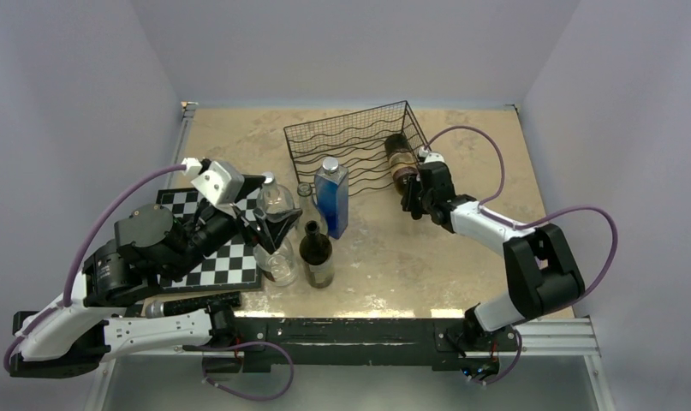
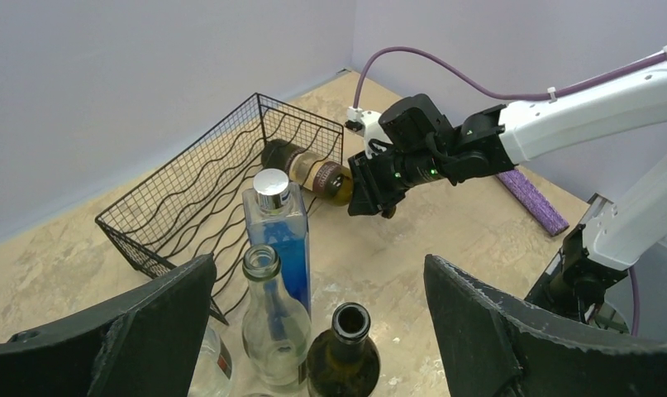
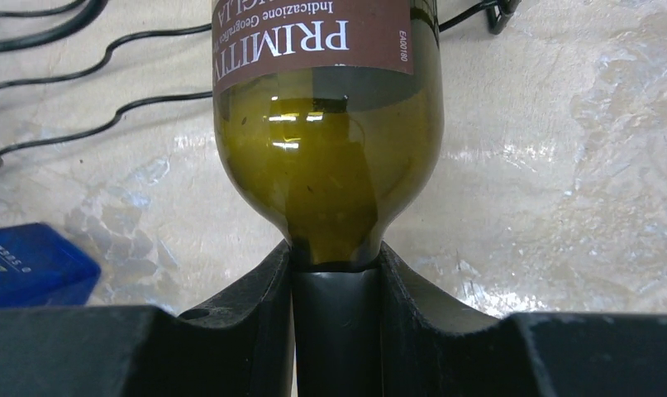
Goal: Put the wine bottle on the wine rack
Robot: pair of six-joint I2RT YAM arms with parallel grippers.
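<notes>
My right gripper will slide the bottle outward, deeper into the rack, and release the neck, since the rack's far corner (image 1: 402,122) lies outward of my gripper.
The black wire wine rack (image 1: 350,145) stands at the back of the table and also shows in the left wrist view (image 2: 206,190). A green wine bottle with a brown label (image 1: 400,163) lies on its side, base end in the rack's right end and neck pointing out to the front. My right gripper (image 1: 410,193) is shut on its neck (image 3: 336,273); the bottle's shoulder (image 3: 330,165) fills that view. My left gripper (image 1: 269,231) is open and empty, hovering over standing bottles, its fingers (image 2: 148,331) wide apart.
A blue square bottle (image 1: 331,197), a dark green bottle (image 1: 317,254) and clear glass bottles (image 1: 276,201) stand in a cluster in front of the rack. A chessboard (image 1: 213,257) lies at the left under the left arm. A purple strip (image 2: 532,203) lies at the right.
</notes>
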